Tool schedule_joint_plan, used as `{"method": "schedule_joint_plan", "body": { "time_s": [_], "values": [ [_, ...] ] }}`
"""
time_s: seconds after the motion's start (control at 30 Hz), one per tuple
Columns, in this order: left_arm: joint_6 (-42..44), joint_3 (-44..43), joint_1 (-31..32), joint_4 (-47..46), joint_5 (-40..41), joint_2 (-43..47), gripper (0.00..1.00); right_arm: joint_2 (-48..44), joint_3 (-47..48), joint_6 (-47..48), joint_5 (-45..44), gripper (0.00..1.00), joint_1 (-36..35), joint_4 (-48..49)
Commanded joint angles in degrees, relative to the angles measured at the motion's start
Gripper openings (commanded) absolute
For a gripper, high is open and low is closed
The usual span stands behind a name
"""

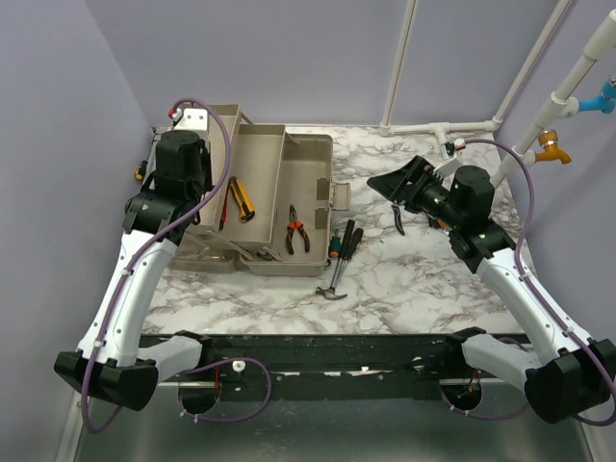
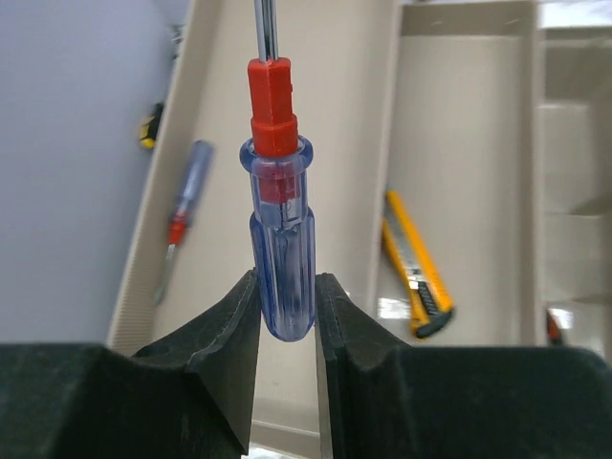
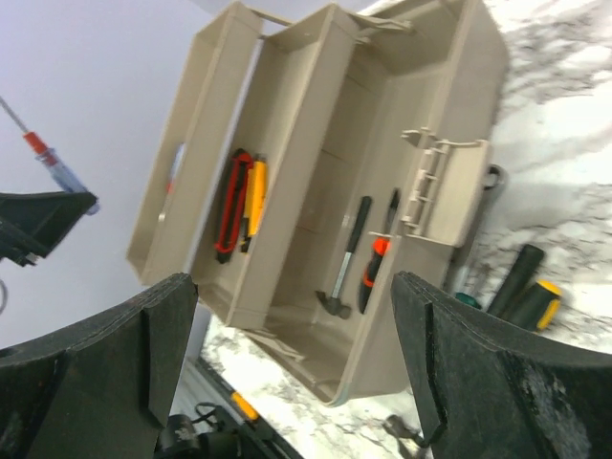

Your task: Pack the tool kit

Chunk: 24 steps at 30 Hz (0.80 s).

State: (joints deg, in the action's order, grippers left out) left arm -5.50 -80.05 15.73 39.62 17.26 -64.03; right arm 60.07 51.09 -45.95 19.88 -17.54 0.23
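Note:
The spot on the bottom of the tray beside the second blue screwdriver is empty. My left gripper will go down toward the left in its wrist view and release there next.
The beige tool kit box (image 1: pixel 310 159) stands open at the left with its trays folded out. My left gripper (image 2: pixel 287 306) hangs over the leftmost tray (image 2: pixel 215 115), shut on the clear blue handle of a red-collared screwdriver (image 2: pixel 280 239) that points up towards the camera. A second blue screwdriver (image 2: pixel 182 215) lies in that tray. A yellow utility knife (image 2: pixel 418 263) is in the middle tray. Orange-handled pliers (image 1: pixel 296 233) and a hammer (image 3: pixel 344 258) lie in the main compartment. My right gripper (image 1: pixel 390 183) is open and empty, right of the box (image 3: pixel 459 96).
Beside the box's right wall, two dark screwdrivers (image 1: pixel 344 241) and a small hammer (image 1: pixel 333 281) lie on the marble table. A dark tool (image 1: pixel 398 218) lies just below the right gripper. White pipes (image 1: pixel 438 127) run along the back right.

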Motion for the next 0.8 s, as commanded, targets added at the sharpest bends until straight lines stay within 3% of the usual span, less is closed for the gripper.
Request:
{"method": "schedule_joint_plan", "body": {
  "time_s": [0.0,0.23,0.3,0.4,0.53,0.6,0.77],
  "values": [
    [4.97,1.51,-1.92,0.33,13.32,-3.55,0.0,1.4,3.3,4.51,-7.86,0.9,-0.13,-9.91],
    [1.69,2.28,-8.85,0.33,4.14,-7.94,0.0,5.64,4.05,8.84,-16.44,0.9,-0.13,-21.04],
    [0.24,0.82,-10.1,2.54,1.21,-9.69,0.14,7.85,3.55,9.14,-18.89,0.9,-0.13,-22.72],
    [-1.89,-0.76,-10.43,4.96,-1.93,-9.97,0.6,12.23,2.72,5.02,-25.14,0.88,-0.13,-25.01],
    [-3.5,1.57,-10.37,1.93,-4.18,-5.65,0.91,16.82,0.59,-0.8,-25.11,0.86,-0.33,-22.94],
    [-4.48,3.17,-10.32,-0.47,-4.54,-2.46,0.98,17.84,-1.37,-2.5,-23.46,0.83,-1.05,-19.26],
    [-6.19,10.6,-10.36,-9.16,-10.79,7.46,0.98,21.76,-1.76,-4.87,-23.99,0.81,-4.44,-14.97]
  ]
}}
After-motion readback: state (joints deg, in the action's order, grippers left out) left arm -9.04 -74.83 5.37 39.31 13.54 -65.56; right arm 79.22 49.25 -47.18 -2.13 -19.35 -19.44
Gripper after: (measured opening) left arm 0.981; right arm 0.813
